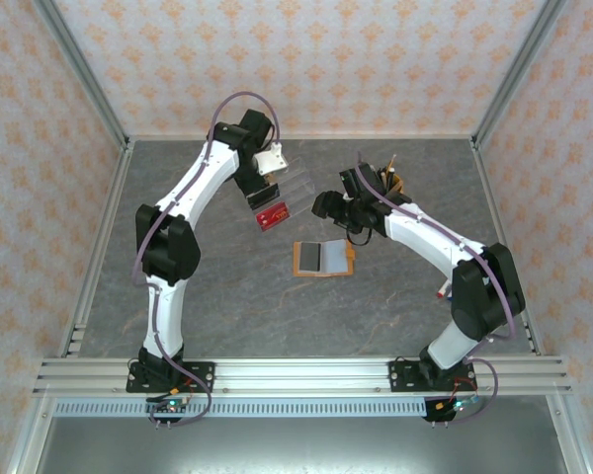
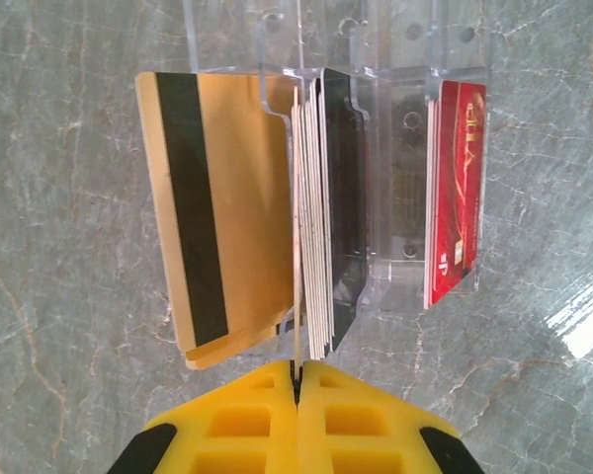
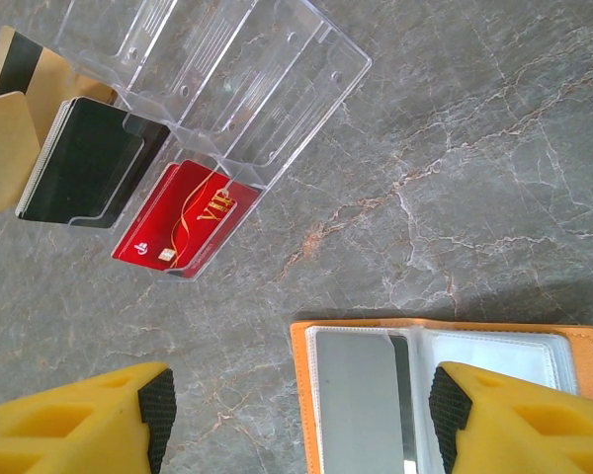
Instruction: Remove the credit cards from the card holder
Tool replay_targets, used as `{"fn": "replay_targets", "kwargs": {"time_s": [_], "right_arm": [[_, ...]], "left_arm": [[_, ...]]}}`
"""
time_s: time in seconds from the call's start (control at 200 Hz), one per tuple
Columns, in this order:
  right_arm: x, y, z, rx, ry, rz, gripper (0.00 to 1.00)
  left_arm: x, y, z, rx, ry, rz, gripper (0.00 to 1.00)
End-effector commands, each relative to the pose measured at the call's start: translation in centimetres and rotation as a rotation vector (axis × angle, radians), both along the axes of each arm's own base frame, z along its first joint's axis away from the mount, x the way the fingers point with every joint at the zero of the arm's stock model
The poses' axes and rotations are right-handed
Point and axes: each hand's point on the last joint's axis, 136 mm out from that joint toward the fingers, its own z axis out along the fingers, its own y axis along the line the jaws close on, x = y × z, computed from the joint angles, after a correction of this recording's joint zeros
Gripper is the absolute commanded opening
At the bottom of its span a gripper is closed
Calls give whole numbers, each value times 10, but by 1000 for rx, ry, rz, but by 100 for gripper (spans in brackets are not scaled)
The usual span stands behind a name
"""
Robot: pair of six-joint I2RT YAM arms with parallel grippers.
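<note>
I will move my left gripper toward the gold striped cards next. Then I will let go of the bottom edge of the thin credit card.
The orange card holder point(image 1: 323, 258) lies open on the table, grey inside. Its left sleeve point(image 3: 361, 405) holds a grey card. My left gripper point(image 2: 297, 370) is shut on the bottom edge of a thin credit card point(image 2: 296, 247). That card stands edge-on between gold striped cards point(image 2: 217, 247) and a white-and-black stack point(image 2: 326, 237) in a clear rack point(image 2: 395, 197). A red VIP card point(image 2: 457, 188) sits in the rack's right slot. My right gripper point(image 3: 301, 415) hangs open above the holder's left edge with nothing between its fingers. From above, the left gripper point(image 1: 259, 200) is at the rack and the right gripper point(image 1: 328, 205) is beside it.
The clear rack point(image 1: 287, 183) sits at the back centre of the grey marble table point(image 1: 227, 296). A brown object point(image 1: 395, 183) shows behind the right arm. Metal rails and patterned walls bound the table on three sides.
</note>
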Motion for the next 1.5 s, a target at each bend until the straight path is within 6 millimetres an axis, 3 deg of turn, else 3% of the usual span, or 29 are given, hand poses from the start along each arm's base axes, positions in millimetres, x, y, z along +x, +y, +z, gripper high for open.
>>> {"fn": "replay_targets", "kwargs": {"time_s": [0.0,0.24,0.621,1.041,1.361,1.496], "right_arm": [[-2,-2,8,19,-18,-13,70],[-4,-2,6,18,-14,-11,70],[-4,0,6,20,-16,-9,70],[-5,3,8,21,-18,-4,70],[-5,3,8,19,-19,-4,70],[-6,4,8,20,-20,-1,70]], "left_arm": [[8,6,23,42,-92,23,0],[16,9,25,63,-119,37,0],[10,17,2,124,-21,54,0],[14,17,-4,122,-8,96,0],[30,19,1,120,-77,155,18],[34,18,4,112,-101,169,22]]}}
